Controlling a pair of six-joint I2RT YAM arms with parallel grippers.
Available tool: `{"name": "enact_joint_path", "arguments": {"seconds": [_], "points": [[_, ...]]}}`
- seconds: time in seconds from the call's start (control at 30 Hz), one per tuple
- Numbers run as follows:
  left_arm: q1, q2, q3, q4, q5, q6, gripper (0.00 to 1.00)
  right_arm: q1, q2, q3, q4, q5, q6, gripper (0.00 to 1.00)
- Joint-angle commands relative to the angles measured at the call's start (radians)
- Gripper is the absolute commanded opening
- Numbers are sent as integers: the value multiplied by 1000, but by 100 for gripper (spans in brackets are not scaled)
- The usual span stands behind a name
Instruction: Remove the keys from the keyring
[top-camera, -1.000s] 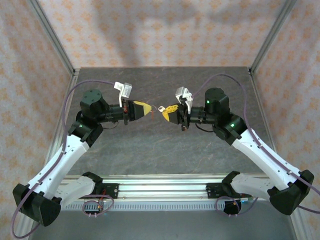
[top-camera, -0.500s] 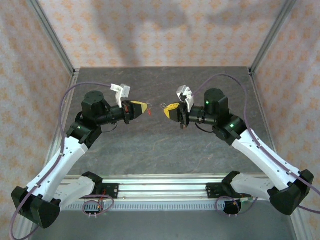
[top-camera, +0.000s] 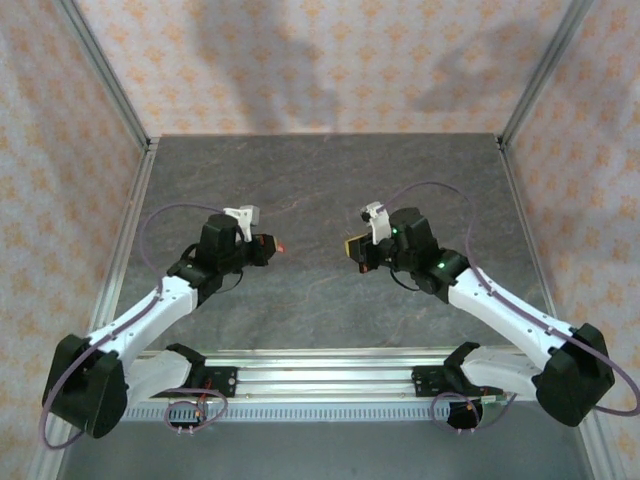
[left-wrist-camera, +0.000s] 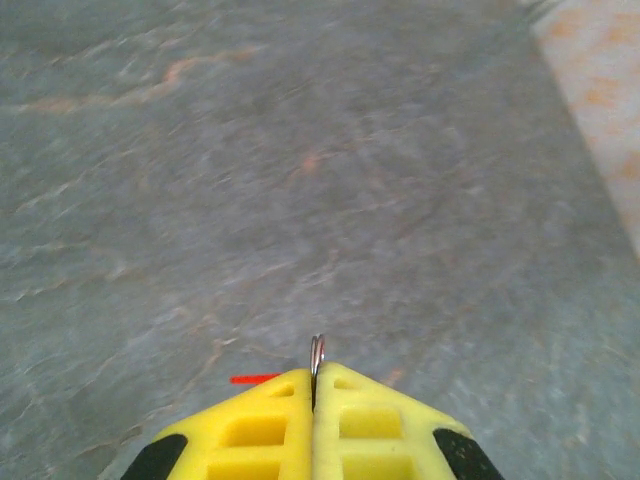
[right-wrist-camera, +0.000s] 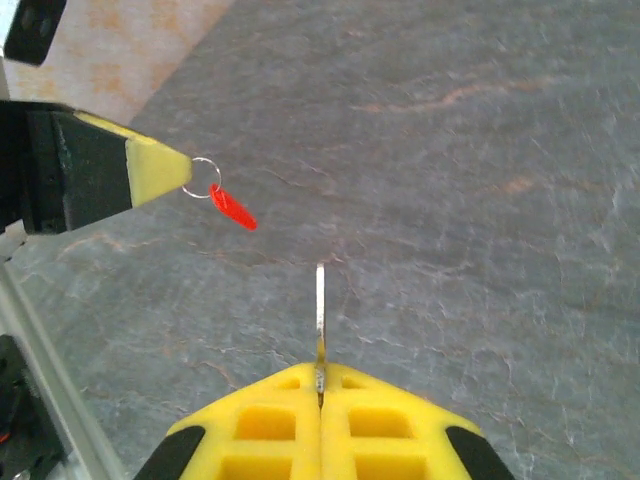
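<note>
Next, my left gripper moves down to the clear tabletop below it and releases the keyring, since the key is already apart in my right gripper.
My left gripper is shut on a small silver keyring, which pokes up edge-on between the yellow pads. A red tag hangs from the ring. In the right wrist view the keyring and its red tag stick out from the left gripper's yellow fingertips. My right gripper is shut on a thin silver key, seen edge-on and apart from the ring. From above, the left gripper and right gripper face each other over the table with a gap between them.
The dark grey stone tabletop lies under both grippers. Patterned walls with aluminium posts close in the sides and back. A metal rail runs along the near edge between the arm bases.
Both arms have drawn back and down toward the near side, and the grippers have moved apart. The key in the right gripper now stands clear of the ring held by the left.
</note>
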Motion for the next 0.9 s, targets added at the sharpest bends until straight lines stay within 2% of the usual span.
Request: {"name": "enact_joint_path", "arguments": {"seconds": [0.0, 0.23, 0.3, 0.37, 0.4, 0.5, 0.6, 0.87], "points": [[9, 58, -45, 176, -126, -53, 0, -4, 14, -34, 94, 68, 64, 0], [11, 207, -81, 283, -231, -66, 1, -6, 58, -103, 162, 116, 126, 0], [12, 225, -84, 286, -253, -71, 8, -6, 77, -108, 172, 126, 138, 0], [14, 221, -84, 277, -269, -67, 22, -12, 109, -114, 185, 131, 147, 0], [15, 213, -83, 267, -278, -65, 23, -18, 120, -118, 193, 131, 151, 0], [15, 156, -82, 218, -309, -47, 29, -53, 150, -127, 222, 116, 183, 0], [15, 67, -80, 151, -312, -25, 30, -112, 188, -141, 262, 91, 221, 0], [15, -182, -71, -17, -261, -13, 39, -238, 378, -129, 375, -1, 297, 0]]}}
